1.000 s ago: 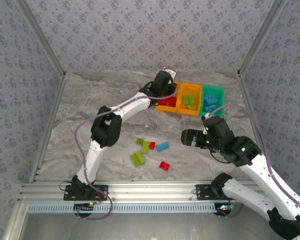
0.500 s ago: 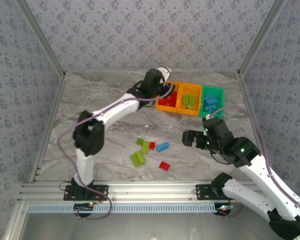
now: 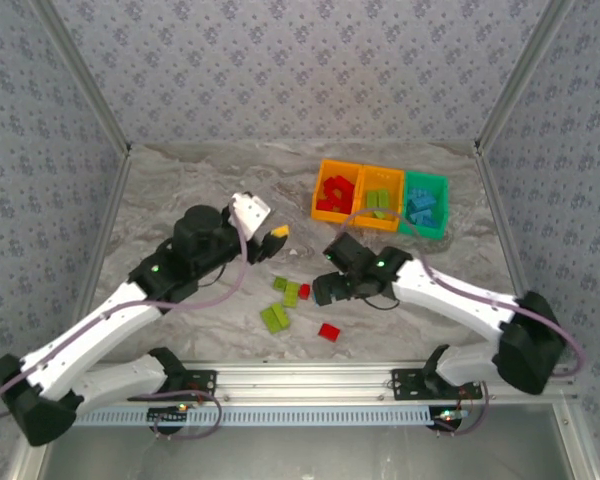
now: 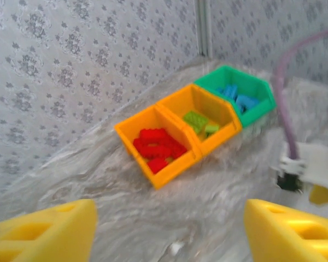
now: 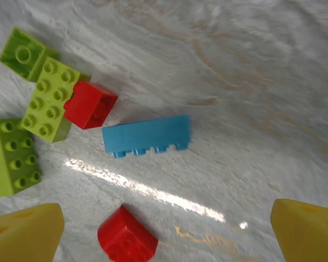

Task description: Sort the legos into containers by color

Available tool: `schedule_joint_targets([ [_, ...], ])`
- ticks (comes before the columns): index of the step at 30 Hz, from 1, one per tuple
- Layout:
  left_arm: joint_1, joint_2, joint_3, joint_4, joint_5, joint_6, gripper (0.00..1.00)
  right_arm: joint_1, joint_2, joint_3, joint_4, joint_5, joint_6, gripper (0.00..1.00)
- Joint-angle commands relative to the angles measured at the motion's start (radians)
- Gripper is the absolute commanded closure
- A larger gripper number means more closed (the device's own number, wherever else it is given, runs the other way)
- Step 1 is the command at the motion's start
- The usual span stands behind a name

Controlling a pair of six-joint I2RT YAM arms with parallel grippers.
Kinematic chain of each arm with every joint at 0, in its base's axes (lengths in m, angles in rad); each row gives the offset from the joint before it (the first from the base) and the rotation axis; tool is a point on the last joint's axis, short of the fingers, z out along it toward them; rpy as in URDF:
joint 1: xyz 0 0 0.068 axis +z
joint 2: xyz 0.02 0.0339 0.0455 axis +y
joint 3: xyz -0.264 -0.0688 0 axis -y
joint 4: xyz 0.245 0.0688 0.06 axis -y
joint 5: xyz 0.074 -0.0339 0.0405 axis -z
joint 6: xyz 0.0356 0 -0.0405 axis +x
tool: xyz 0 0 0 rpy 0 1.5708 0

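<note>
The right gripper lowers next until its yellow fingers are on either side of the short ends of the blue brick (image 5: pixel 146 135), then closes.
Three joined bins stand at the back right: an orange bin (image 3: pixel 323 211) holding red legos (image 4: pixel 156 147), an orange bin (image 3: pixel 376 224) holding lime green ones (image 4: pixel 199 120), and a green bin (image 3: pixel 425 232) holding blue ones (image 4: pixel 238 98). Loose on the table lie a blue brick (image 5: pixel 146 135), two red bricks (image 5: pixel 90 105) (image 5: pixel 126 237) and lime green bricks (image 5: pixel 48 101) (image 5: pixel 11 155) (image 5: pixel 23 53). My right gripper (image 5: pixel 164 232) hovers open just above the blue brick, nothing between its yellow fingers (image 5: pixel 24 234). My left gripper (image 3: pixel 270 236) is open and empty, left of the bins.
Patterned walls close in the marble table (image 3: pixel 180 190) on three sides, with metal posts at the back corners. The right arm's cable (image 4: pixel 284 82) and wrist cross the right of the left wrist view. The loose bricks (image 3: pixel 274 318) cluster at front centre.
My left arm has pulled back from the red bin to the table's left middle. My right arm has swung left and now hangs over the loose bricks.
</note>
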Motion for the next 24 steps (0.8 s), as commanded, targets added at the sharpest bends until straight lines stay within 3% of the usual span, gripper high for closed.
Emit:
schedule_joint_targets([
  [1, -0.004, -0.085, -0.036, -0.239, 0.08, 0.158, 0.12, 0.006, 0.076, 0.028, 0.068, -0.004, -0.111, 0.0],
  [5, -0.009, -0.158, -0.12, -0.321, 0.15, 0.307, 0.01, 0.008, 0.137, 0.023, 0.123, -0.019, -0.141, 0.0],
  [14, -0.005, -0.178, -0.264, -0.268, 0.312, 0.493, 0.01, 0.005, 0.261, 0.033, 0.148, -0.008, -0.124, 0.04],
  [21, 0.003, -0.186, -0.302, -0.29, 0.377, 0.52, 0.01, 0.005, 0.287, 0.023, 0.18, -0.03, -0.109, 0.3],
  [24, 0.003, -0.193, -0.312, -0.293, 0.379, 0.531, 0.01, 0.003, 0.271, 0.019, 0.171, -0.016, -0.1, 0.36],
])
